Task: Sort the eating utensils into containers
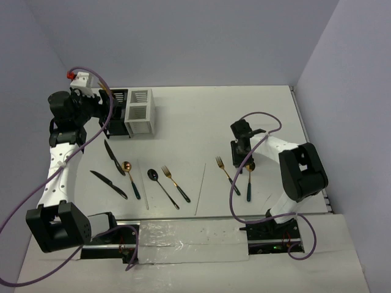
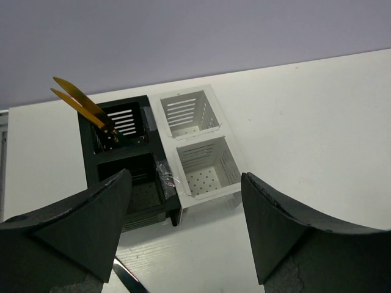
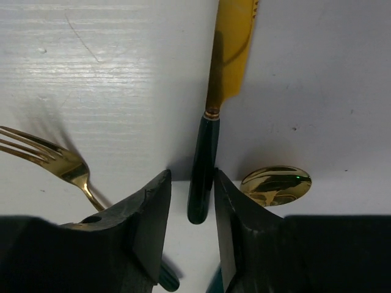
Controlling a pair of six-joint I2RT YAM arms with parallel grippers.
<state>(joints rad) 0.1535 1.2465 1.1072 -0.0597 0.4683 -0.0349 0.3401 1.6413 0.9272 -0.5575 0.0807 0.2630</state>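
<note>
Next, my left gripper goes to the right in the top view and closes on the knife's handle beside its blade, being empty and nearer the caddies.
My right gripper is low over the table with its jaws around the dark green handle of a gold-bladed knife. The right finger touches the handle and a slim gap stays on the left. In the top view this gripper hides the knife. A gold fork and a gold spoon lie on either side of it. My left gripper is wide open and empty in front of the black caddy and the white caddy. Two gold blades stick out of the black caddy's far cell.
Between the arms lie two black knives, a gold spoon, a black spoon, a gold fork and two white sticks. The caddies stand at the back left.
</note>
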